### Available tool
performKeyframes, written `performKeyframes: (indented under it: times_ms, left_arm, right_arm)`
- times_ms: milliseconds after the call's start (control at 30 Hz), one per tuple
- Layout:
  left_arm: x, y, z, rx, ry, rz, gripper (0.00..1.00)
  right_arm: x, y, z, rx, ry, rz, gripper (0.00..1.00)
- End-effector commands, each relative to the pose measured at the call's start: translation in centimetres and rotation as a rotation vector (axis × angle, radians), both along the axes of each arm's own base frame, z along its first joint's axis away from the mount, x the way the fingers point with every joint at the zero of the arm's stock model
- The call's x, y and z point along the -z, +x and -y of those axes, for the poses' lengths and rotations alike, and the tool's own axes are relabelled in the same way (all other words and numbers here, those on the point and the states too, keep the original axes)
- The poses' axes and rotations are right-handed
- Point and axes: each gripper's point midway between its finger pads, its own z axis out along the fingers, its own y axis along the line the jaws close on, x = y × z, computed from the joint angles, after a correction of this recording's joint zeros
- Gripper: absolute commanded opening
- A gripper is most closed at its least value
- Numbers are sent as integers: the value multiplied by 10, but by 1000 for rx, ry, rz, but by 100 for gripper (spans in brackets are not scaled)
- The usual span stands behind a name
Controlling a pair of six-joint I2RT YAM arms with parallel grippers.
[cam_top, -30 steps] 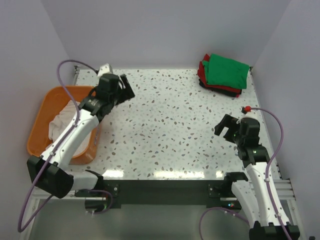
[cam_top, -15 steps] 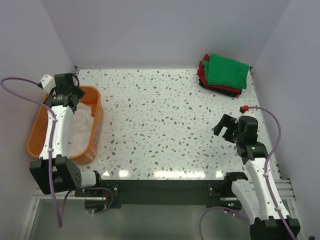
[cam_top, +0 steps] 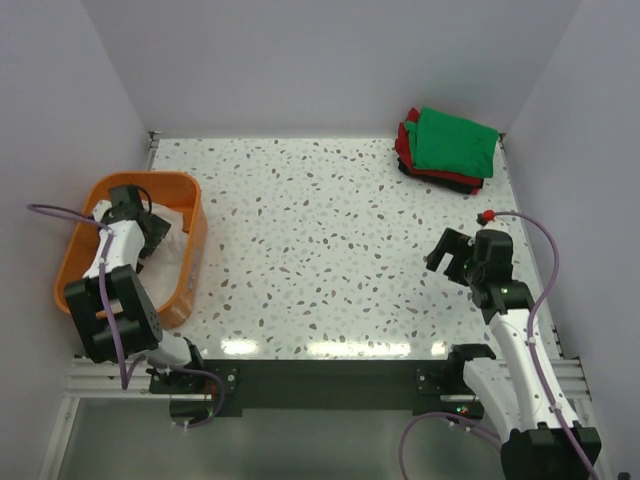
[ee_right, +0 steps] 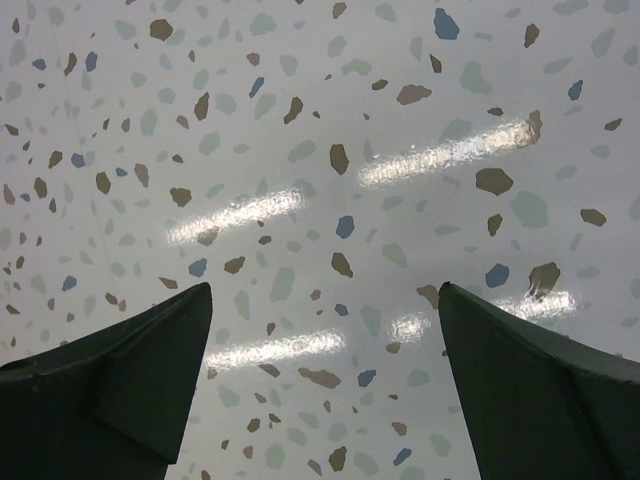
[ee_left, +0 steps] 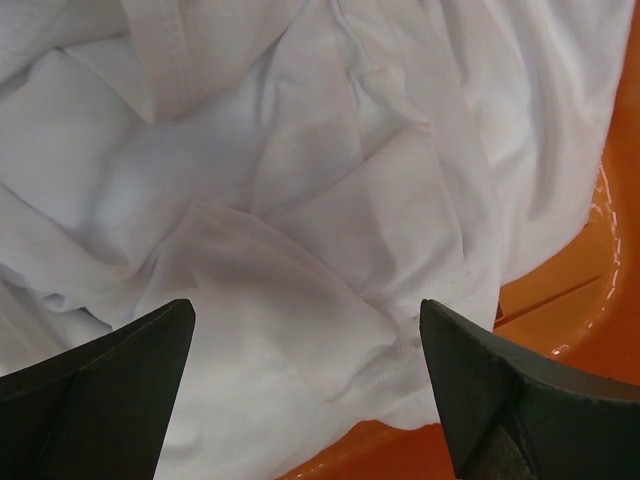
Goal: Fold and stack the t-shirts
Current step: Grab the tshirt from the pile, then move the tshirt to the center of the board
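Note:
My left gripper is open and needs to go deeper into the basket first, to get the off-white t-shirt's fold [ee_left: 301,319] between its fingers. Then it should close on the cloth.
An off-white t-shirt [cam_top: 170,245] lies crumpled in the orange basket [cam_top: 190,260] at the left. In the left wrist view the shirt [ee_left: 300,200] fills the frame, with the basket's wall [ee_left: 590,300] at lower right. My left gripper [cam_top: 140,232] is down inside the basket, open, its jaws either side of a fold of the cloth [ee_left: 305,320]. A folded stack with a green t-shirt [cam_top: 455,143] on top of red and dark ones sits at the far right corner. My right gripper [cam_top: 455,255] is open and empty above the speckled table [ee_right: 320,300].
The basket's rim surrounds my left gripper closely. White walls stand close on the left, back and right. A small red part [cam_top: 490,217] sits by the right arm's cable.
My left arm swung from above the table over to the basket and then dropped down into it onto the off-white shirt. The right arm has barely moved.

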Motion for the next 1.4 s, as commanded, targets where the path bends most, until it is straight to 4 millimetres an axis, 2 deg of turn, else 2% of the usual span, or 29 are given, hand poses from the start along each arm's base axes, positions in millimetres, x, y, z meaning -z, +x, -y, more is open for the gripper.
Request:
performKeyframes:
  times_ms: [0,133,333,433,467,533,567,633,667,733,767,833,867,933,967,1100,1133,1167,1200,1333,1367]
  left_arm:
    - [14,20,-2,19,-13,62,100]
    - [36,22,2,41,-38,40,100]
    - [48,32,-2,60,-27,47,100]
    - [58,30,-5,55,-20,16,95]
    - [61,31,-4,59,-24,12,86]
    - [64,32,-4,71,-29,12,76]
    - [65,32,-3,74,-31,9,60]
    - [63,33,-1,81,-36,19,43]
    - [58,35,-1,86,-36,32,23]
    - [50,37,0,92,-39,52,7]
    - [38,40,1,102,-31,80,0]
    - [20,45,1,121,-14,118,0]
    - [-1,49,2,136,2,173,0]
    - [-29,56,1,161,36,239,0]
    - [-53,56,0,161,69,297,0]
    - [-120,60,-3,173,158,433,0]
    - [-132,60,-1,185,164,458,0]
    - [-155,61,-1,193,186,506,0]
    - [-167,62,3,215,191,533,0]
    - [-238,63,12,269,239,681,0]
    - [-266,63,14,282,265,736,0]
  right_arm:
    - [-18,9,3,11,-14,48,99]
    - [-17,9,4,15,-17,42,99]
    - [-16,8,5,16,-18,39,99]
    - [-16,8,6,22,-21,39,99]
    - [-16,8,6,21,-22,39,99]
    - [-15,8,7,25,-24,36,99]
    - [-15,8,6,23,-24,36,99]
    - [-16,8,7,25,-26,37,99]
    - [-16,8,6,24,-23,39,99]
    - [-15,8,6,23,-23,34,99]
    - [-16,8,6,23,-26,37,99]
    - [-15,8,6,22,-25,33,99]
    - [-17,9,6,23,-26,36,99]
    - [-16,9,6,20,-26,36,99]
    - [-16,9,6,22,-25,34,99]
    - [-17,9,6,20,-25,34,99]
    - [-17,9,6,19,-25,34,99]
    - [-17,9,5,16,-23,36,98]
    - [-17,9,5,16,-23,36,99]
    - [-18,9,4,8,-18,39,99]
    - [-18,9,4,9,-17,37,99]
